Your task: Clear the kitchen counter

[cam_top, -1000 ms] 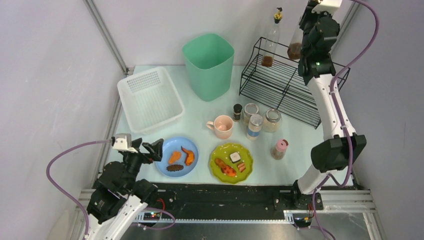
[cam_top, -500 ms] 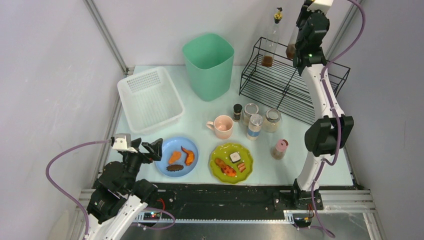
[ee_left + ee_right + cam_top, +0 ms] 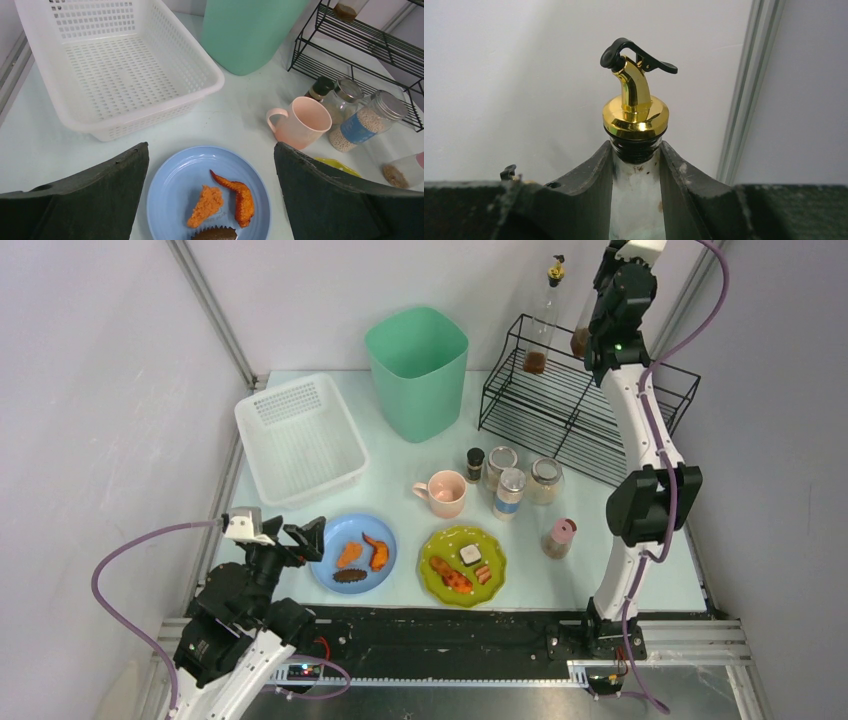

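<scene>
To lower the held bottle onto the rack's top shelf [image 3: 572, 378], my right gripper needs to shift toward the second gold-topped bottle first.
The kitchen counter [image 3: 395, 480] carries a blue plate [image 3: 330, 540] with fried pieces, a green plate [image 3: 495, 545] with food, a pink mug [image 3: 444, 492], several jars [image 3: 527, 480] and a pink-capped shaker [image 3: 560, 537]. My left gripper [image 3: 298, 540] hangs open at the front left, just short of the blue plate [image 3: 170, 190]; nothing lies between its fingers [image 3: 100, 195]. My right gripper [image 3: 636, 155] is raised over the black wire rack [image 3: 570, 410] and shut on the neck of a glass bottle [image 3: 636, 200] with a gold pourer [image 3: 636, 112]. Its brown-filled bottom [image 3: 581, 340] shows beside the wrist.
A second gold-topped bottle [image 3: 540, 335] stands on the rack's back left corner. A mint bin [image 3: 418, 370] and a white perforated basket [image 3: 300, 440] sit at the back. Walls and a metal post [image 3: 744, 90] close in behind the rack.
The right arm has swung left and straightened, carrying the bottle slightly left over the rack; it has barely moved in the last half second. The left arm has stayed still.
</scene>
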`<state>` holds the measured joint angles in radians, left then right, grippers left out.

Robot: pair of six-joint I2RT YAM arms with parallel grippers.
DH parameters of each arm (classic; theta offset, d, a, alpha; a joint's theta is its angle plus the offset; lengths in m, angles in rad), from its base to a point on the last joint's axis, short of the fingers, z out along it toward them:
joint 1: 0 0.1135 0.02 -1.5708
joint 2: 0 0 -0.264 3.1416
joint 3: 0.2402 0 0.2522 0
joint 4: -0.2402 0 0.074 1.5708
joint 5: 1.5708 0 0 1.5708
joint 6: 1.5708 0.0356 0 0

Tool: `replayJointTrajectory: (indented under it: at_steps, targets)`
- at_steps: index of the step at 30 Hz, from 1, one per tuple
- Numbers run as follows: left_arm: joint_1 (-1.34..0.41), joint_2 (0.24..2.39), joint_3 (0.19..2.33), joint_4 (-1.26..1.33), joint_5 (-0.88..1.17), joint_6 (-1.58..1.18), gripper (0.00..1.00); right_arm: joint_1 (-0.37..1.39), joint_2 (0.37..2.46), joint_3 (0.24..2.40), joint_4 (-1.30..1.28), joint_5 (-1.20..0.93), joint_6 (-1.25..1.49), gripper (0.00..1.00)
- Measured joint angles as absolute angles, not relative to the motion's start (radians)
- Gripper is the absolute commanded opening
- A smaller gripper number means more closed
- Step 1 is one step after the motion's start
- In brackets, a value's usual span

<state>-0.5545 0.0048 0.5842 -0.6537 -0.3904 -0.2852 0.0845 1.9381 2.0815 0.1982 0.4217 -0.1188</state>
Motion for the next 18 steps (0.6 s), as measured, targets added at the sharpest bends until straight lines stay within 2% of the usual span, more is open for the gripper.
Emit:
replayJointTrajectory:
  at_steps: [18]
  targets:
    - [-0.554,0.005,0.584,-0.654,-0.391,-0.288,0.98,0.105,2.053,2.149,0.137,0.576,-0.090,0.00]
